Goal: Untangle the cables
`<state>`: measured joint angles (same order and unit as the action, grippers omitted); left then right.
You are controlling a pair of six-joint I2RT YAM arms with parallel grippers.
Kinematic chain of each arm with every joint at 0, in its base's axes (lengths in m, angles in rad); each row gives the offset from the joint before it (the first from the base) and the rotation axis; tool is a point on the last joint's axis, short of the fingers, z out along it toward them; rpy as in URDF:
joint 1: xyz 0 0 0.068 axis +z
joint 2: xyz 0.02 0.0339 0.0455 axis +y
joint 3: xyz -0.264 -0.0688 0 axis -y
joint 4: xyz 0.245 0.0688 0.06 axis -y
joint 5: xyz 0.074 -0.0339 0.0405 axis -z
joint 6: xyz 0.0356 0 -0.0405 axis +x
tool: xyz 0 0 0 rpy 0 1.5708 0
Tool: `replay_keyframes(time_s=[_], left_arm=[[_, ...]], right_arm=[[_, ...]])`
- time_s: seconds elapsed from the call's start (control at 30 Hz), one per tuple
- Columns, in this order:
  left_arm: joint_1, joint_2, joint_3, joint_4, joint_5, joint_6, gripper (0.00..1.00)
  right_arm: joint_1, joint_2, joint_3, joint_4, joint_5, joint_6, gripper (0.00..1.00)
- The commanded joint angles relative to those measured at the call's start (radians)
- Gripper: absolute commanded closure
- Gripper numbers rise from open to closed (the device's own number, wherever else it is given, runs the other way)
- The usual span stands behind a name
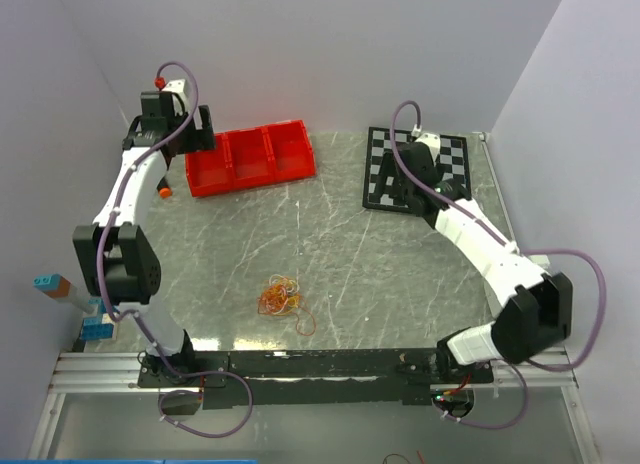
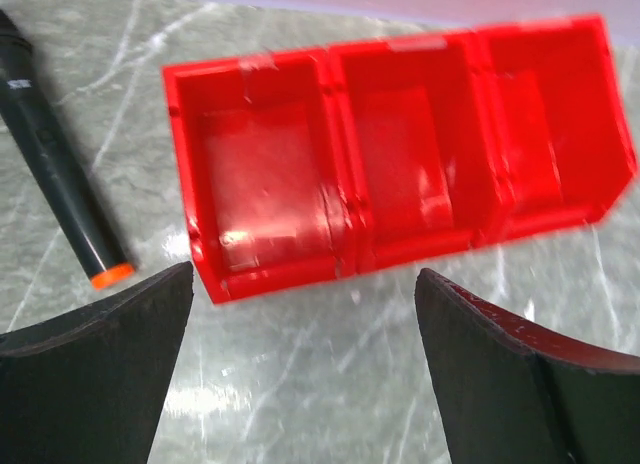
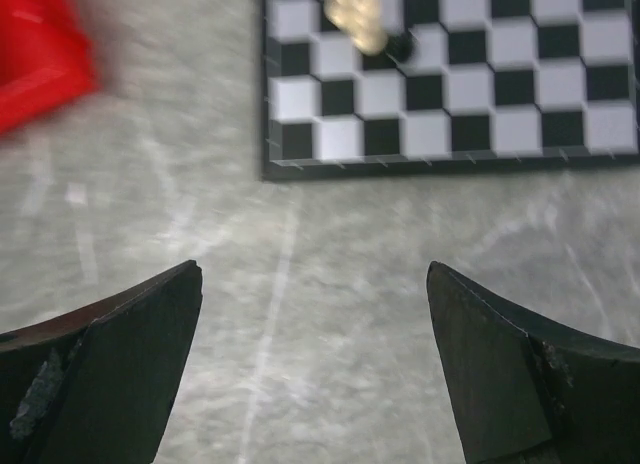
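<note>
I will next move my left gripper down onto the near end of the red bin's side [image 1: 189, 182] [image 2: 194, 240] beside the microphone, since its open fingers can straddle the bin's thin rim.
The cables [image 1: 281, 296] are a small loopy clump of orange, yellow and red wires lying on the grey marbled table, near the front centre, with one separate orange loop [image 1: 305, 326] just right of it. They show only in the top view. My left gripper [image 1: 193, 136] is at the far left back, beside the red bin; in its wrist view it [image 2: 304, 282] is open and empty. My right gripper [image 1: 396, 184] is at the back right over the checkerboard's near edge; in its wrist view it [image 3: 313, 267] is open and empty above bare table.
A red three-compartment bin [image 1: 250, 158] stands at the back left, its compartments empty in the left wrist view [image 2: 400, 154]. A black microphone with an orange tip [image 2: 62, 174] lies left of it. A checkerboard [image 1: 420, 169] lies at the back right.
</note>
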<state>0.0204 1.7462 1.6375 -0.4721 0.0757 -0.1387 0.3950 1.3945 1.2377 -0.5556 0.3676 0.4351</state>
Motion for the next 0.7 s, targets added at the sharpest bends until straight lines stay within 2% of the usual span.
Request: replay_keyframes(time_s=[0.0,0.07,0.17,0.33,0.47,0.57,0.67], left_arm=[[0.013,0.079,0.131,-0.008,-0.117,-0.071,0.03],[0.015,0.127,0.177,-0.005,-0.140,-0.075,0.03],[0.018,0.182,0.228,0.012,-0.184,-0.081,0.03],[0.032,0.289,0.318,0.030,-0.272,-0.102,0.03],[0.056,0.412,0.468,-0.051,-0.300,-0.134,0.03],[0.067,0.444,0.486,-0.010,-0.319,-0.150,0.03],[0.070,0.481,0.508,-0.039,-0.326,-0.150,0.03]], right_arm=[[0.035,-0.088,-0.030,0.186,0.006,-0.064,0.00],[0.031,-0.063,-0.044,0.194,-0.009,-0.035,0.00],[0.027,-0.032,-0.012,0.115,-0.001,-0.013,0.00],[0.051,-0.234,-0.242,0.382,-0.039,-0.101,0.00],[0.057,-0.276,-0.250,0.332,0.002,-0.105,0.00],[0.079,-0.313,-0.279,0.330,0.019,-0.114,0.00],[0.087,-0.353,-0.320,0.352,0.014,-0.104,0.00]])
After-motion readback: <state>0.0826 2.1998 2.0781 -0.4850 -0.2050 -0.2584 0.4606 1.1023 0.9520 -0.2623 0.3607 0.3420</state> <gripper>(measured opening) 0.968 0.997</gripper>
